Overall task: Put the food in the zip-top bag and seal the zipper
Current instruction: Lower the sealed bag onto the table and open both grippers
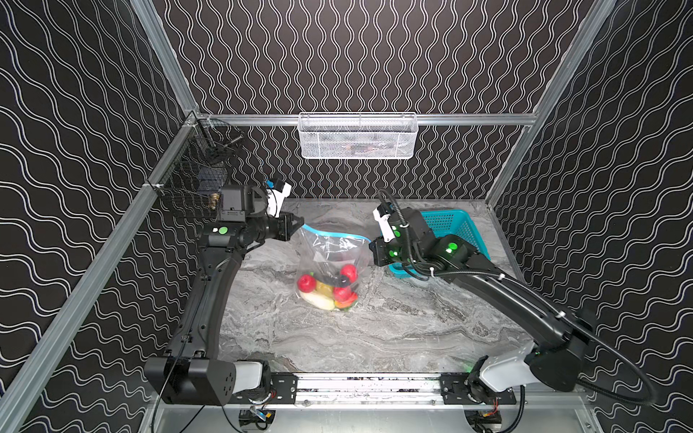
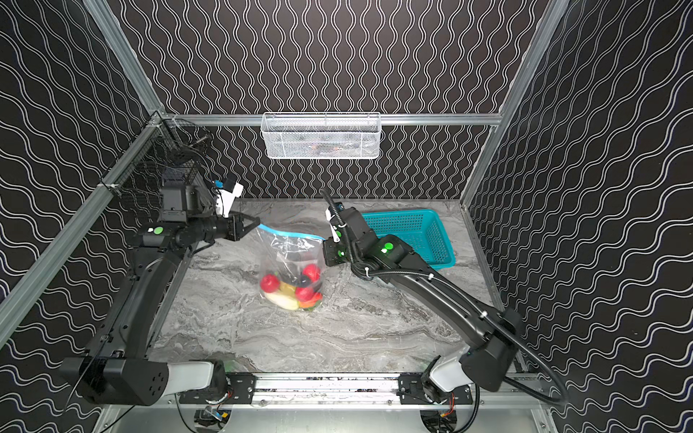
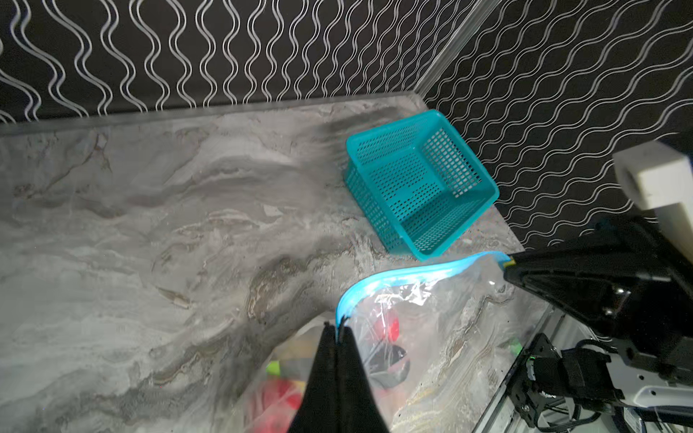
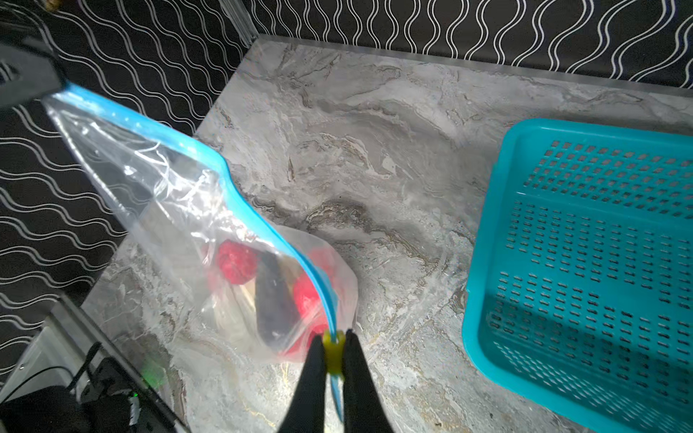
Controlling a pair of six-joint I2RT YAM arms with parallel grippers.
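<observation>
The filled bag still hangs. The left gripper next lowers, moves outward to the bare tabletop by the back wall, then frees the zipper's end.
The clear zip-top bag hangs over the middle of the table, its mouth stretched between both grippers. The food lies heaped in its bottom: red round fruits, a white oblong piece, a yellow one, dark ones. The light-blue zipper runs along the mouth. My left gripper is shut on the zipper's left end. My right gripper is shut on the yellow slider tab at the right end.
A teal perforated basket stands empty at the back right, just behind my right arm. A white mesh basket hangs on the back wall and a black wire basket on the left rail.
</observation>
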